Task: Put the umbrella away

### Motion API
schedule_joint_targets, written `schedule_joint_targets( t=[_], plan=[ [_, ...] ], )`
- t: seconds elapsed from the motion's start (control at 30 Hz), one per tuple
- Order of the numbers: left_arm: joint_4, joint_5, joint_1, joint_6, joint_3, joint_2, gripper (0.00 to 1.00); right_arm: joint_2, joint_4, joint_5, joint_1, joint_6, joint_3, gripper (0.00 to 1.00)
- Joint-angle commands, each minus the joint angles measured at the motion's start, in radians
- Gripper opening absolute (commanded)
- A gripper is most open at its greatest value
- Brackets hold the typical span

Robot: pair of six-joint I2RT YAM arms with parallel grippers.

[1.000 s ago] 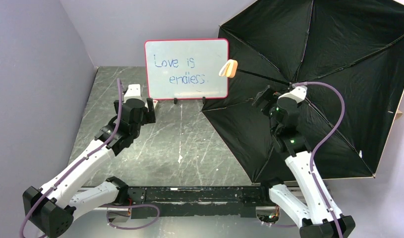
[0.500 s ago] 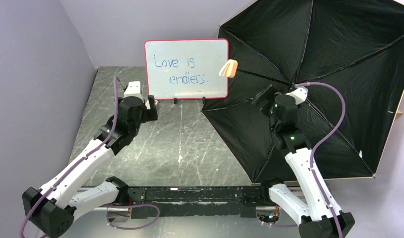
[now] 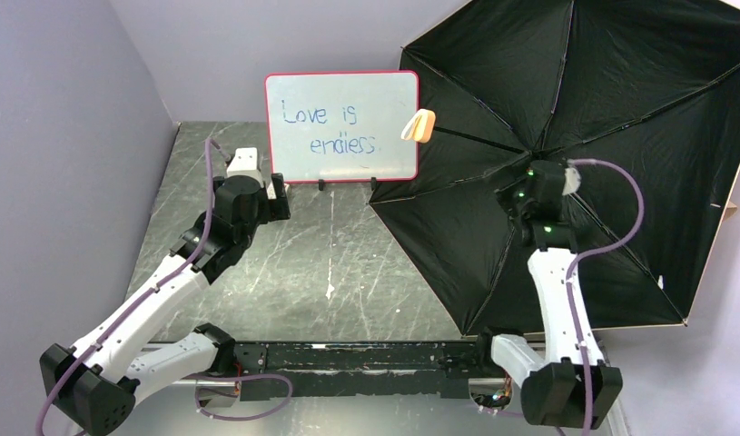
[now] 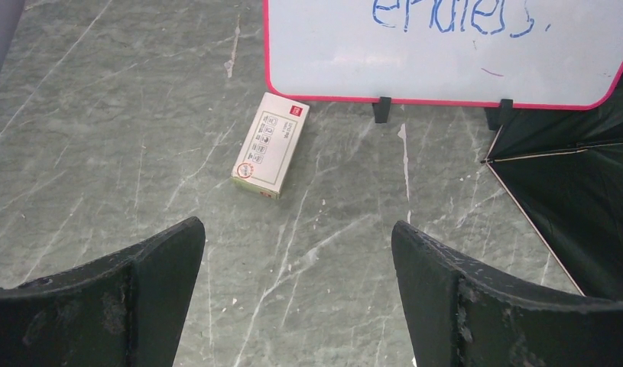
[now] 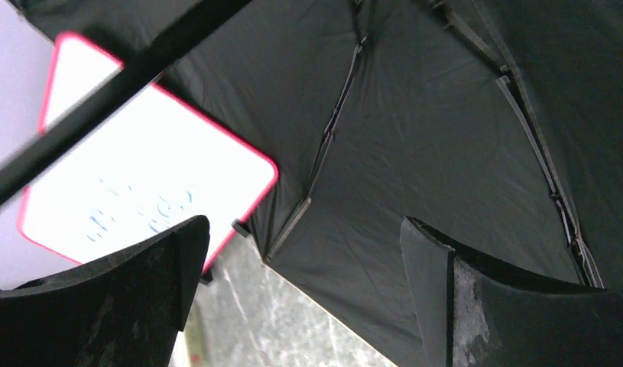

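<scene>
I will lift my right gripper next, moving it away from my base and tilting it upward until its open fingers are on both sides of the shaft near the hub (image 3: 505,145) (image 5: 199,31).
The umbrella (image 3: 620,136) stands spread open at the right, its black lining and dark ribs facing the top camera and its tan edge showing along the rim. Its pale tan-orange handle (image 3: 420,124) sticks out to the left in front of the whiteboard. My right gripper (image 3: 520,184) is up by the hub below the shaft, dark against the lining. In the right wrist view the gripper (image 5: 304,222) is open and empty, with the shaft (image 5: 117,73) crossing above it and the lining (image 5: 415,138) behind. My left gripper (image 3: 277,198) is open and empty over the table, also in its wrist view (image 4: 296,225).
A red-framed whiteboard (image 3: 341,126) with blue writing stands at the back of the marbled table (image 3: 348,263). A small white-red box (image 4: 270,155) lies in front of the whiteboard's left end (image 4: 446,46). The umbrella's lower rim (image 4: 575,199) rests on the table at right. Purple walls close in left and back.
My right arm has swung right and up, turning its wrist toward the umbrella's hub. My left arm has shifted slightly toward the whiteboard. The umbrella has not moved.
</scene>
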Motion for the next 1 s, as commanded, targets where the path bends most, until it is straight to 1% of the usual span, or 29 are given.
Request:
schedule_joint_targets(
  t=[0.0,0.07,0.1,0.17,0.2,0.27,0.33,0.5,0.63,0.67,0.77,0.8,0.9,0.97],
  plan=[
    [0.028,0.024,0.010,-0.002,0.016,-0.020,0.95,-0.004,0.065,-0.373,-0.224,0.130,-0.044,0.99],
    [0.024,0.030,0.010,-0.003,0.015,-0.021,0.95,0.005,0.127,-0.490,-0.309,0.190,-0.064,0.99],
    [0.024,0.033,0.010,-0.003,0.016,-0.021,0.95,0.015,0.167,-0.532,-0.330,0.220,-0.072,0.98],
    [0.024,0.043,0.010,-0.001,0.015,-0.023,0.95,0.043,0.249,-0.600,-0.348,0.284,-0.074,0.98],
    [0.023,0.049,0.010,0.003,0.017,-0.021,0.95,0.055,0.303,-0.637,-0.352,0.344,-0.084,0.97],
    [0.017,0.050,0.010,0.008,0.021,-0.021,0.94,0.075,0.405,-0.674,-0.366,0.429,-0.093,0.96],
    [0.012,0.050,0.010,0.014,0.023,-0.024,0.94,0.091,0.461,-0.672,-0.370,0.476,-0.078,0.95],
    [0.017,0.058,0.010,0.025,0.015,-0.034,0.93,0.099,0.452,-0.595,-0.372,0.514,-0.029,0.95],
    [0.022,0.071,0.010,0.023,0.010,-0.033,0.92,0.111,0.476,-0.589,-0.372,0.561,-0.031,0.93],
    [0.022,0.075,0.010,0.022,0.011,-0.032,0.92,0.109,0.473,-0.586,-0.371,0.562,-0.030,0.92],
    [0.018,0.076,0.010,0.024,0.010,-0.033,0.92,0.089,0.383,-0.524,-0.373,0.515,0.005,0.91],
    [0.019,0.075,0.010,0.023,0.006,-0.035,0.92,0.088,0.377,-0.512,-0.372,0.506,0.013,0.91],
    [0.025,0.082,0.010,0.026,0.000,-0.036,0.92,0.112,0.414,-0.532,-0.372,0.533,0.019,0.90],
    [0.022,0.089,0.010,0.030,0.003,-0.033,0.92,0.145,0.430,-0.556,-0.371,0.550,0.027,0.88]
  ],
)
